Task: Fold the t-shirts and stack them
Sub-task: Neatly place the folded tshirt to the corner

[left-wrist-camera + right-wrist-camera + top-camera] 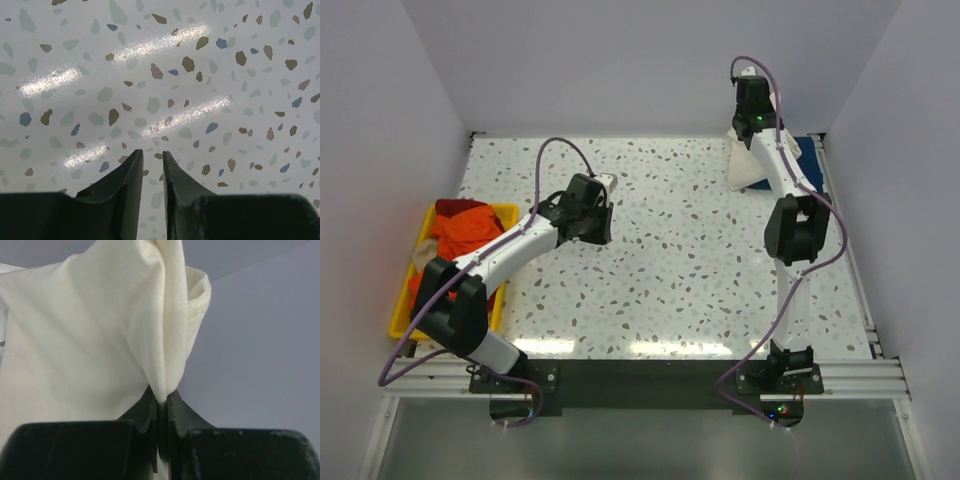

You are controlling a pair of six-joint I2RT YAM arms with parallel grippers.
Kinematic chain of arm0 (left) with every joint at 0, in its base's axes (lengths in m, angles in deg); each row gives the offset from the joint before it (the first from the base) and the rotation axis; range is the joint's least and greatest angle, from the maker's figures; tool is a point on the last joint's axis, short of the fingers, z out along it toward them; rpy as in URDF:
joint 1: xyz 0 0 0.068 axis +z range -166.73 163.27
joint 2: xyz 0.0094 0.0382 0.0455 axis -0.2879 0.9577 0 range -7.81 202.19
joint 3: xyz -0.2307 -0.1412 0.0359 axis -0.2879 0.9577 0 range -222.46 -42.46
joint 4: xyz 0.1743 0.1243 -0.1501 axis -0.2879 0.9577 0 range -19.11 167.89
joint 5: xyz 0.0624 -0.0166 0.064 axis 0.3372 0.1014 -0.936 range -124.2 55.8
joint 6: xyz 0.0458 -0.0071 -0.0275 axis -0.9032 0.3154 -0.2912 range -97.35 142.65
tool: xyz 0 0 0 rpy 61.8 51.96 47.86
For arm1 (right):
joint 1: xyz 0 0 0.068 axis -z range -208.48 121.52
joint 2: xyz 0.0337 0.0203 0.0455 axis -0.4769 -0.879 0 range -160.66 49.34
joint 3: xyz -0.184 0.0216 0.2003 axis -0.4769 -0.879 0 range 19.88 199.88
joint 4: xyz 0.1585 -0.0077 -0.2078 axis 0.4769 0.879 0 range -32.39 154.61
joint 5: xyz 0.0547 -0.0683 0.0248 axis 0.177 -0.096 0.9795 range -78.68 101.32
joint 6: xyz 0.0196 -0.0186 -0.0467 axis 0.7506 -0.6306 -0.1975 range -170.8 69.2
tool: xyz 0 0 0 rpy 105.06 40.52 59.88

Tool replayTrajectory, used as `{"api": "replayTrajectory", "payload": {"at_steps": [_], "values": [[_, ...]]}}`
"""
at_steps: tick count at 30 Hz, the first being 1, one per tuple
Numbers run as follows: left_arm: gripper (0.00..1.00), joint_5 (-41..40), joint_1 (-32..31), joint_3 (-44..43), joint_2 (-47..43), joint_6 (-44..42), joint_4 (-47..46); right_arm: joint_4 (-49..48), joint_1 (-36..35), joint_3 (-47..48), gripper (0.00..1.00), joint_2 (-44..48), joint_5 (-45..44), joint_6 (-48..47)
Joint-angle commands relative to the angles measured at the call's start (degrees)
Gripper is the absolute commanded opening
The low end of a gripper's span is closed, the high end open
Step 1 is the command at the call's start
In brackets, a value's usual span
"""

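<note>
My right gripper will next shift to the right in the top view and then release the fold of the cream t-shirt, because the dark blue t-shirt's wall side (809, 160) still lies uncovered.
My right gripper (749, 133) is raised at the far right and shut on a fold of the cream t-shirt (743, 172), which hangs down from it towards the table. In the right wrist view the jaws (162, 395) pinch the cream cloth (100, 340). A dark blue t-shirt (810, 153) lies on the table behind the hanging one, partly hidden by the arm. Orange (467, 236) and red (457, 207) t-shirts are piled in the yellow tray. My left gripper (596, 224) hovers low over the bare table, jaws (152, 151) nearly together and empty.
The yellow plastic tray (398, 322) stands at the table's left edge. The table is white speckled terrazzo (670, 270), walled at the back and both sides. The right arm stands upright along the right side.
</note>
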Motion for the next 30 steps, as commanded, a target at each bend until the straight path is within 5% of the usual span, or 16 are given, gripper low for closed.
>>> {"api": "replayTrajectory", "payload": {"at_steps": [1, 30], "values": [[0.27, 1.0, 0.2, 0.9, -1.8, -0.8, -1.8, -6.8, 1.4, -0.8, 0.0, 3.8, -3.4, -1.6], [0.27, 3.5, 0.2, 1.2, 0.3, -0.6, -2.3, -34.9, 4.5, -14.9, 0.0, 3.3, -9.8, -11.5]]}}
